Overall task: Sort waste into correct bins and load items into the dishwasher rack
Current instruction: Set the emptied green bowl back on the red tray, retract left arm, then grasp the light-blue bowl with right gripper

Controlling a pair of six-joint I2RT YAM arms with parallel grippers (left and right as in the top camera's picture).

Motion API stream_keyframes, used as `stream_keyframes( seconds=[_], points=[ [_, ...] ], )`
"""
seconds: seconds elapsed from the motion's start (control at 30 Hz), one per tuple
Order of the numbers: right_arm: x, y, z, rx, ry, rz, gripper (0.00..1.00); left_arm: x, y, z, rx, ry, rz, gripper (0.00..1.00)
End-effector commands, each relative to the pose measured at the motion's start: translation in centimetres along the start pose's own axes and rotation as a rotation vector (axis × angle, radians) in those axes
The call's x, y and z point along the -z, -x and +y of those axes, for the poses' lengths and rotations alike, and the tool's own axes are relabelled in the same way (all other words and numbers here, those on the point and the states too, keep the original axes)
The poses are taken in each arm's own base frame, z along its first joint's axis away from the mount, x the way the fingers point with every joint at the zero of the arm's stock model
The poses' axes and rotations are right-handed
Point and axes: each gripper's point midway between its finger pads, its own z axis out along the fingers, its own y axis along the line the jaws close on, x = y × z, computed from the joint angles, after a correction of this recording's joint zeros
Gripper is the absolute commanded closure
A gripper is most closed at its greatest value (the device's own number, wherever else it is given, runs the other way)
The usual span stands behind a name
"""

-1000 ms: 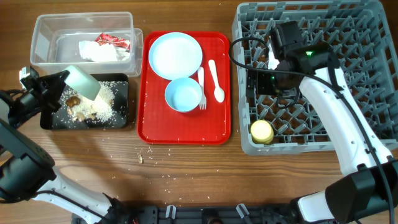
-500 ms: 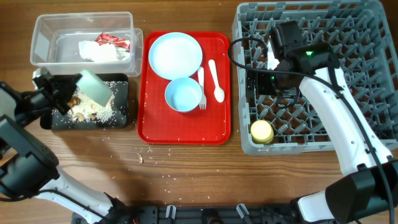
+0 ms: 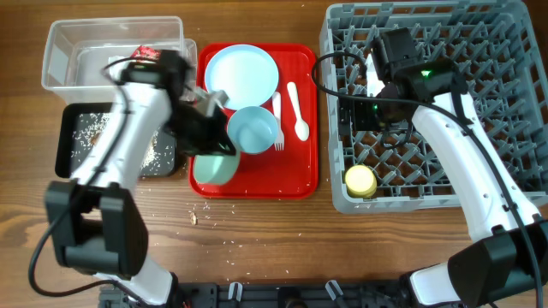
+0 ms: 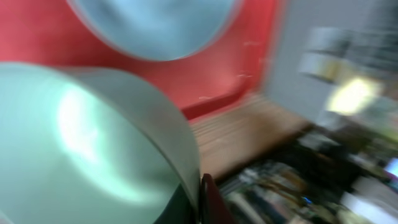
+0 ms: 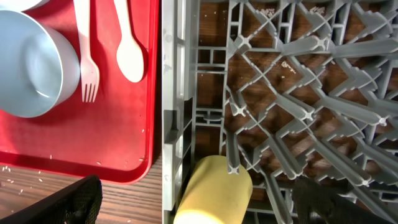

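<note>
The small pale blue bowl is below the robot's right gripper and to its left in the overhead view, so the gripper should next move across and go down onto the bowl's nearest rim by the fork (image 3: 276, 120) (image 5: 61, 73).
My left gripper (image 3: 202, 147) is shut on the rim of the pale green bowl (image 3: 214, 168), over the front left corner of the red tray. In the blurred left wrist view the bowl (image 4: 81, 143) fills the left, with my finger (image 4: 208, 199) at its rim. The small pale blue bowl (image 3: 253, 130), pale blue plate (image 3: 242, 75), white fork (image 3: 276, 120) and spoon (image 3: 297, 109) lie on that tray. The yellow cup (image 3: 360, 180) lies in the grey rack (image 3: 445, 51). My right gripper (image 5: 199, 202) is open over the grey rack, behind the cup (image 5: 214, 190).
The clear tub (image 3: 60, 51) holds the white napkin and red-and-white wrapper (image 3: 145, 53). The black tray (image 3: 86, 137) holds crumbs, partly hidden by my left arm. Loose crumbs (image 3: 194, 218) lie on the wooden table in front of the red tray (image 3: 300, 175).
My left arm has swung right from over the black tray to the red tray, carrying the pale green bowl. The right arm has not moved.
</note>
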Motion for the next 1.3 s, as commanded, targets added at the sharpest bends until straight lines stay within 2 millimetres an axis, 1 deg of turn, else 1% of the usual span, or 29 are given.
stream_keyframes(
  seconds=[0.0, 0.03, 0.1, 0.13, 0.17, 0.23, 0.27, 0.3, 0.4, 0.47, 0.5, 0.53, 0.6, 0.63, 0.67, 0.7, 0.73, 0.77, 0.8, 0.83, 0.87, 0.93, 1.0, 1.03, 1.1, 1.13, 1.17, 1.2, 1.27],
  points=[
    [0.1, 0.4, 0.4, 0.02, 0.012, -0.007, 0.0, -2.7, -0.7, 3.0, 0.136, 0.545, -0.064, 0.96],
    [0.1, 0.4, 0.4, 0.02, 0.012, -0.007, 0.0, -3.3, -0.9, 2.8, 0.129, 0.573, -0.07, 0.96],
    [0.1, 0.4, 0.4, 0.02, 0.012, -0.009, 0.0, -5.7, -1.6, 2.2, 0.095, 0.596, -0.069, 0.96],
    [0.1, 0.5, 0.4, 0.02, 0.013, -0.01, 0.0, -6.7, -1.9, 2.0, 0.074, 0.596, -0.068, 0.94],
    [0.1, 0.5, 0.4, 0.02, 0.014, -0.013, 0.0, -7.5, -1.9, 1.8, 0.051, 0.592, -0.071, 0.89],
    [0.1, 0.7, 0.8, 0.022, 0.035, -0.018, 0.0, -8.9, -1.9, 1.0, -0.001, 0.577, -0.084, 0.83],
    [0.1, 0.8, 1.0, 0.022, 0.045, -0.02, 0.0, -9.1, -1.8, 0.6, -0.014, 0.572, -0.091, 0.81],
    [0.1, 0.9, 1.1, 0.023, 0.052, -0.027, 0.0, -9.4, -1.5, 0.2, -0.028, 0.564, -0.103, 0.76],
    [0.2, 1.4, 1.8, 0.027, 0.091, -0.043, 0.0, -9.3, -0.8, 0.1, -0.016, 0.549, -0.133, 0.75],
    [0.4, 1.9, 3.0, 0.033, 0.159, -0.064, 0.0, -8.3, 0.0, 0.1, 0.022, 0.54, -0.157, 0.76],
    [0.5, 2.2, 3.7, 0.038, 0.196, -0.075, 0.01, -7.5, 0.4, 0.0, 0.05, 0.536, -0.171, 0.79],
    [0.8, 2.7, 4.7, 0.048, 0.245, -0.094, 0.01, -5.5, 1.2, 0.0, 0.116, 0.523, -0.206, 0.79],
    [1.2, 3.8, 6.3, 0.038, 0.313, -0.138, 0.03, -2.1, 2.4, 0.0, 0.18, 0.489, -0.258, 0.78],
    [1.2, 4.3, 6.7, 0.03, 0.321, -0.159, 0.04, -0.2, 3.0, 0.3, 0.213, 0.476, -0.294, 0.76],
    [1.3, 5.2, 7.6, 0.026, 0.34, -0.2, 0.07, 2.1, 3.8, 0.9, 0.249, 0.457, -0.349, 0.74],
    [1.2, 5.9, 8.7, 0.013, 0.361, -0.232, 0.12, 4.2, 4.4, 1.7, 0.285, 0.44, -0.405, 0.68],
    [1.0, 6.0, 9.4, 0.008, 0.373, -0.244, 0.15, 5.3, 4.6, 2.4, 0.31, 0.433, -0.433, 0.64],
    [0.7, 6.1, 10.1, -0.001, 0.374, -0.251, 0.19, 6.2, 4.8, 3.1, 0.334, 0.428, -0.456, 0.57],
    [0.2, 6.0, 10.9, -0.015, 0.367, -0.249, 0.23, 7.0, 5.0, 3.9, 0.363, 0.425, -0.475, 0.54],
    [-0.8, 6.0, 11.8, -0.018, 0.362, -0.238, 0.26, 7.8, 5.1, 4.9, 0.395, 0.425, -0.489, 0.52],
    [-1.8, 5.8, 12.7, -0.019, 0.366, -0.218, 0.3, 8.2, 5.2, 5.7, 0.422, 0.425, -0.496, 0.51],
    [-4.8, 4.8, 14.2, -0.038, 0.358, -0.144, 0.38, 9.0, 5.4, 6.8, 0.453, 0.423, -0.512, 0.51],
    [-7.5, 4.0, 14.7, -0.063, 0.34, -0.079, 0.44, 9.4, 5.6, 7.1, 0.462, 0.42, -0.527, 0.51],
    [-8.8, 3.6, 14.8, -0.082, 0.327, -0.046, 0.44, 9.5, 5.7, 7.2, 0.464, 0.418, -0.535, 0.51],
    [-11.5, 2.4, 15.1, -0.098, 0.299, 0.021, 0.53, 9.6, 6.0, 7.2, 0.459, 0.415, -0.546, 0.5],
    [-12.4, 2.1, 15.0, -0.1, 0.287, 0.041, 0.55, 9.7, 6.1, 7.3, 0.459, 0.421, -0.552, 0.5],
    [-13.2, 1.8, 14.8, -0.103, 0.278, 0.058, 0.58, 9.8, 6.1, 7.4, 0.46, 0.429, -0.556, 0.47],
    [-13.9, 1.5, 14.7, -0.106, 0.27, 0.073, 0.6, 9.9, 6.2, 7.5, 0.46, 0.438, -0.561, 0.4],
    [-15.3, 1.1, 14.5, -0.109, 0.253, 0.102, 0.66, 9.9, 6.1, 7.6, 0.461, 0.441, -0.562, 0.24]
  ],
)
